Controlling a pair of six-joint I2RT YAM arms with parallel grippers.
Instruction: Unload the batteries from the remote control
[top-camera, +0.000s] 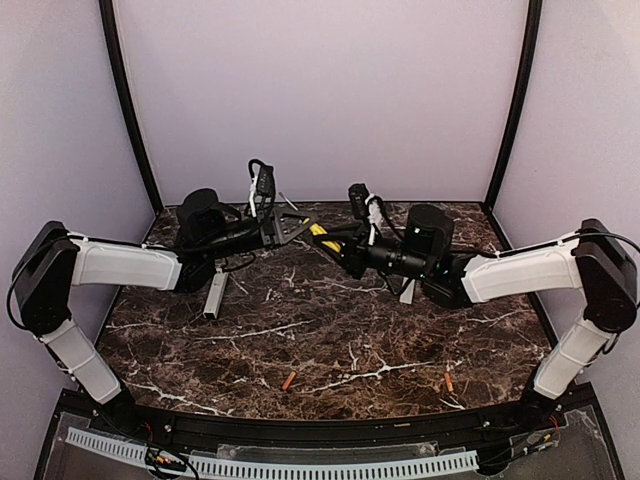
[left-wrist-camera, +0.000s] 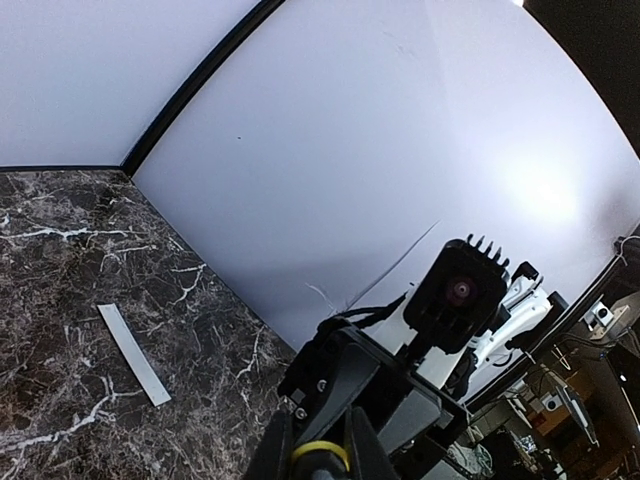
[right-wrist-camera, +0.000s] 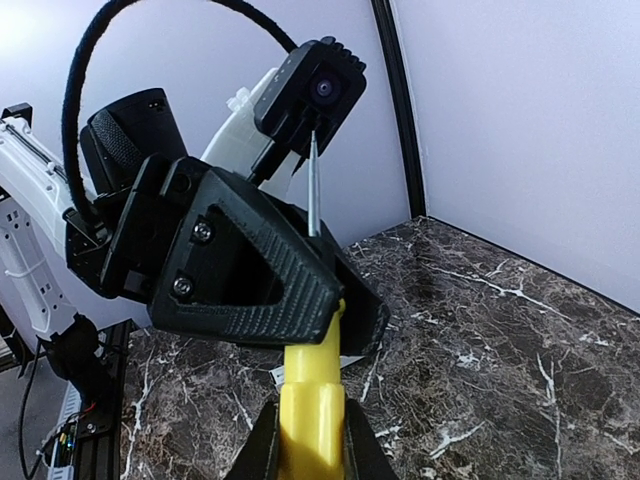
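Note:
My left gripper should go down, tilting its fingers toward the table, and let go of the screwdriver (top-camera: 318, 231) on the marble beside the remote control (top-camera: 215, 295), because that spot is empty.
The remote control (top-camera: 215, 295) is a white bar lying on the marble under my left forearm. Two small orange batteries (top-camera: 289, 380) (top-camera: 449, 381) lie loose near the front edge. Above the table's back middle, both grippers meet on a yellow-handled screwdriver (top-camera: 318, 231). My right gripper (right-wrist-camera: 312, 432) is shut on the yellow handle (right-wrist-camera: 312, 400). My left gripper (left-wrist-camera: 320, 442) is shut on the handle's upper end, where a yellow ring (left-wrist-camera: 321, 449) shows between its fingers. The metal shaft (right-wrist-camera: 313, 185) pokes up past the left gripper.
A thin flat white strip (top-camera: 408, 291) lies on the marble under my right forearm, and a similar strip (left-wrist-camera: 133, 353) shows in the left wrist view. Lilac walls with black corner posts (top-camera: 128, 110) close in the back and sides.

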